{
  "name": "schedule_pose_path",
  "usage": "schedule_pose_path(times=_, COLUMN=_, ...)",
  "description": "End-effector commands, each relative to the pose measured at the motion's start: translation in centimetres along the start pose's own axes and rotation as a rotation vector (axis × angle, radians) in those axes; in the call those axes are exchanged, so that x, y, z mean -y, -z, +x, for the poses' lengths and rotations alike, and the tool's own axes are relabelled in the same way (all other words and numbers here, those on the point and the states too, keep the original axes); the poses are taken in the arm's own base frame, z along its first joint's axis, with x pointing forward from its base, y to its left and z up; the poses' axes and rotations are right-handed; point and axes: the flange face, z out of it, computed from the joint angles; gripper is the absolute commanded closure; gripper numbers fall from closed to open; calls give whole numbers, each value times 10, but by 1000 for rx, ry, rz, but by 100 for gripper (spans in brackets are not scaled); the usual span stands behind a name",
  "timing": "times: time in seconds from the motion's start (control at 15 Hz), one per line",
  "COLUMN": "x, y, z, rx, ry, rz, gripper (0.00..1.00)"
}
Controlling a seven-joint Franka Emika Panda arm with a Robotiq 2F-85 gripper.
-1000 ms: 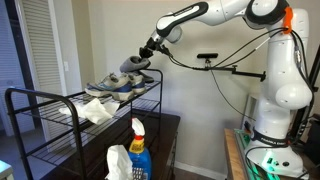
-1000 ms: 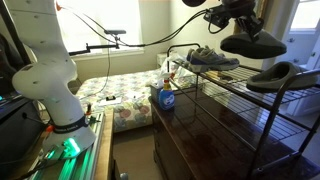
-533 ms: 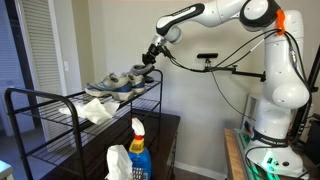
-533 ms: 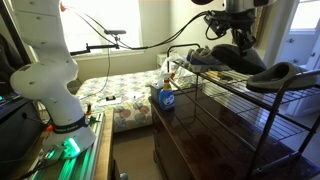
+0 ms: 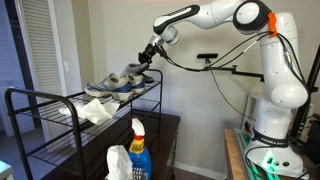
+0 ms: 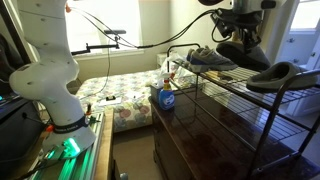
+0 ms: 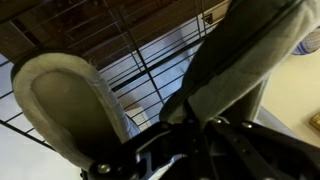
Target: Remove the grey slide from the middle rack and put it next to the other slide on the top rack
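The tilted grey slide needs to be turned flatter and lowered by my gripper next, onto the top-shelf bars [image 6: 240, 77] [image 7: 150, 80] beside the other slide, because that spot is below. My gripper should then let go of it.
My gripper [image 5: 150, 52] is shut on the grey slide [image 5: 136, 70] and holds it low over the end of the wire rack's top shelf [image 5: 60, 100]. In an exterior view the gripper [image 6: 238, 36] holds the slide [image 6: 246, 56] between a grey sneaker [image 6: 205, 57] and the other slide [image 6: 276, 75], which lies on the top shelf. In the wrist view the held slide [image 7: 240, 60] fills the frame above the fingers [image 7: 195, 130], with wire shelf bars behind. I cannot tell whether it touches the shelf.
A grey and blue sneaker [image 5: 106, 86] lies on the top shelf. A white cloth [image 5: 98, 112] sits on the top shelf too. A blue spray bottle [image 5: 138, 150] stands on the dark dresser [image 6: 200, 140]. A bed [image 6: 120, 95] is behind.
The gripper has come down with the grey slide from above the rack to just over the top shelf, between the sneaker and the other slide.
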Motion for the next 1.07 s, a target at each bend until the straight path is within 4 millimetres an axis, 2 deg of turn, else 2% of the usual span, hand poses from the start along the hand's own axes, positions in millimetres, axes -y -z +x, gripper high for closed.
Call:
schedule_pose_path(times=0.0, x=7, y=-3, z=20, rx=-54, ry=-9, rz=37, gripper=99)
schedule_pose_path(times=0.27, x=2, y=-20, z=39, rx=-100, ry=-35, rz=2, gripper=99)
schedule_pose_path(times=0.33, x=1, y=-10, z=22, rx=-78, ry=-11, rz=-3, gripper=95)
schedule_pose_path(times=0.47, x=-2, y=-20, z=27, rx=-78, ry=-18, rz=-6, gripper=95)
schedule_pose_path(times=0.53, x=-3, y=-23, z=29, rx=-78, ry=-18, rz=-7, gripper=99)
schedule_pose_path(times=1.0, x=-26, y=-45, z=39, rx=-24, ry=-87, rz=7, gripper=99)
